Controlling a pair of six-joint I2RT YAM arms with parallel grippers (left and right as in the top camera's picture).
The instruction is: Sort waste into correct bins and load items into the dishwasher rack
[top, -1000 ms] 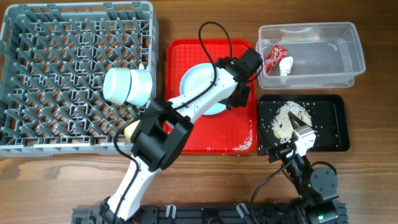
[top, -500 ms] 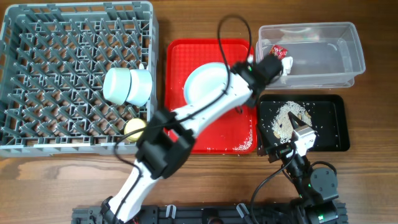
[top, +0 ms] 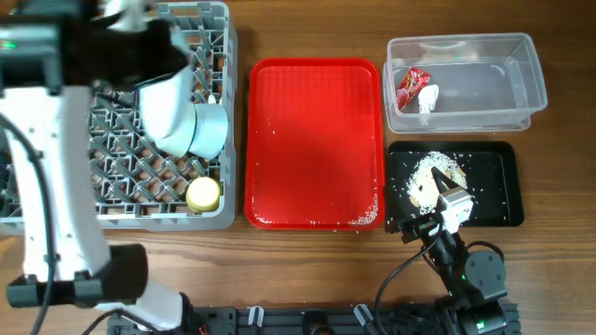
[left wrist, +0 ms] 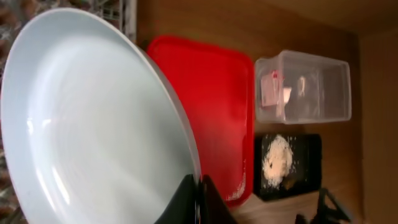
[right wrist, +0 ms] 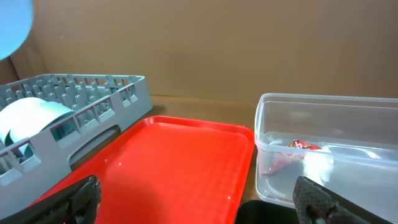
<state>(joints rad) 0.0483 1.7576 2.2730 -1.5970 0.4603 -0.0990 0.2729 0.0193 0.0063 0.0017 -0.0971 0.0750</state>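
Note:
My left gripper should lower and shift to the left in the overhead view, releasing the plate among bare wires beside the bowls, since those wires stand empty.
My left gripper is shut on the rim of the pale blue plate, which fills the left half of the left wrist view. In the overhead view the plate hangs tilted over the right part of the grey dishwasher rack, partly hiding a pale blue bowl. The yellow cup sits in the rack's front right corner. The red wrapper and white scrap lie in the clear tub. Crumbs lie in the black tray. My right gripper is open and empty at the black tray's front edge.
The red serving tray lies between the rack and the bins, with a few crumbs at its front right corner. My left arm stands tall over the rack's left side. The fork and spoon do not show.
My left arm has swung left from the red tray to above the rack, taking the plate with it. The red tray now holds only crumbs. The right arm has not moved.

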